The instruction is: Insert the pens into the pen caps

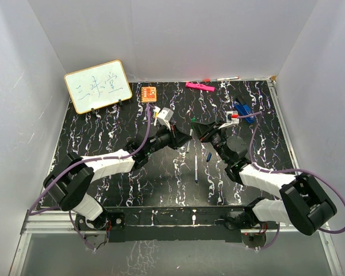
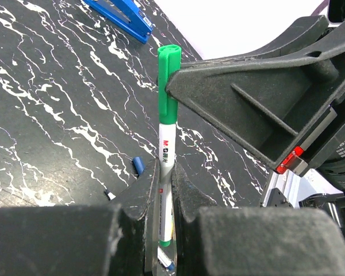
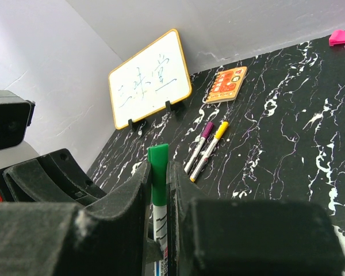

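Observation:
Next, my left gripper swings left in the top view, lowers the capped green pen to the table below, beside the yellow pen, and releases it.
My left gripper (image 2: 164, 172) is shut on the white barrel of the green pen (image 2: 165, 152), which points up and away from it. The green cap (image 2: 168, 80) sits on the pen's far end. My right gripper (image 3: 159, 167) is shut on that green cap (image 3: 158, 172). The two grippers meet tip to tip above the table's middle, left (image 1: 186, 138) and right (image 1: 200, 131). A blue-tipped pen (image 1: 196, 168) lies on the table below them, with a dark blue cap (image 1: 209, 156) beside it. Purple (image 3: 202, 137) and yellow (image 3: 211, 146) capped pens lie side by side.
A whiteboard (image 1: 98, 86) stands at the back left, with an orange pad (image 1: 149, 93) beside it. A pink marker (image 1: 199, 87) lies at the back wall. A blue clip-like object (image 1: 241, 109) sits at the back right. White walls enclose the table.

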Motion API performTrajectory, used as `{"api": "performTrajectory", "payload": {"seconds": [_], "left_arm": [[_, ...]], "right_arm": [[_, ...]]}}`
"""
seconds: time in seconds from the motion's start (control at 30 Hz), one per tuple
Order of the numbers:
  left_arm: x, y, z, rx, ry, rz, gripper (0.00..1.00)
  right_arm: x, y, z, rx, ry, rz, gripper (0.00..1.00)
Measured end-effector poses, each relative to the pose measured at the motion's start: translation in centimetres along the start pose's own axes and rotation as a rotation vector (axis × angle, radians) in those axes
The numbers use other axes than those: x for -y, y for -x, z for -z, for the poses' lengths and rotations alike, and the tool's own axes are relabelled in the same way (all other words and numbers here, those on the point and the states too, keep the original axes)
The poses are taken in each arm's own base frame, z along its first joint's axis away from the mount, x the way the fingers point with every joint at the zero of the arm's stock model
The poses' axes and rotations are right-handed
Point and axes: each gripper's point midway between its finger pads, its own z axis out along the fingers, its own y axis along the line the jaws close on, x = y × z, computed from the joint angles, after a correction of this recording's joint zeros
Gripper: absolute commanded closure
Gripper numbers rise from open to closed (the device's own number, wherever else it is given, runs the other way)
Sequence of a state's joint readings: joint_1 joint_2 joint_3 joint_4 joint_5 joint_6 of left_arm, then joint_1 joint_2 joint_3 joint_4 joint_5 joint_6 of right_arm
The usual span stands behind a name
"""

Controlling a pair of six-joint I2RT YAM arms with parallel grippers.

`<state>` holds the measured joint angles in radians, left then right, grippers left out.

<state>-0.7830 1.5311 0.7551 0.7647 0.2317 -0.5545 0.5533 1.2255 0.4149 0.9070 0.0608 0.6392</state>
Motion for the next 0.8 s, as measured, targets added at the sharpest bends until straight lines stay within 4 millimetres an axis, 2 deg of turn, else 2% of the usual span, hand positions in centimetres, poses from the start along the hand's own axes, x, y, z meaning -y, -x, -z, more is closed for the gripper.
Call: {"api": "performTrajectory", "payload": {"seconds": [0.37, 0.8], "left_arm": [[-1.1, 0.6, 0.0, 0.076, 0.078, 0.016, 1.0], [-2.1, 0.4, 0.0, 0.087, 0.141, 0.018, 1.0]], "right_arm": [[0.0, -0.4, -0.1, -0.002, -0.007, -0.004, 1.0], [0.1, -1.9, -0.4, -0.011, -0.063, 0.027, 1.0]]}}
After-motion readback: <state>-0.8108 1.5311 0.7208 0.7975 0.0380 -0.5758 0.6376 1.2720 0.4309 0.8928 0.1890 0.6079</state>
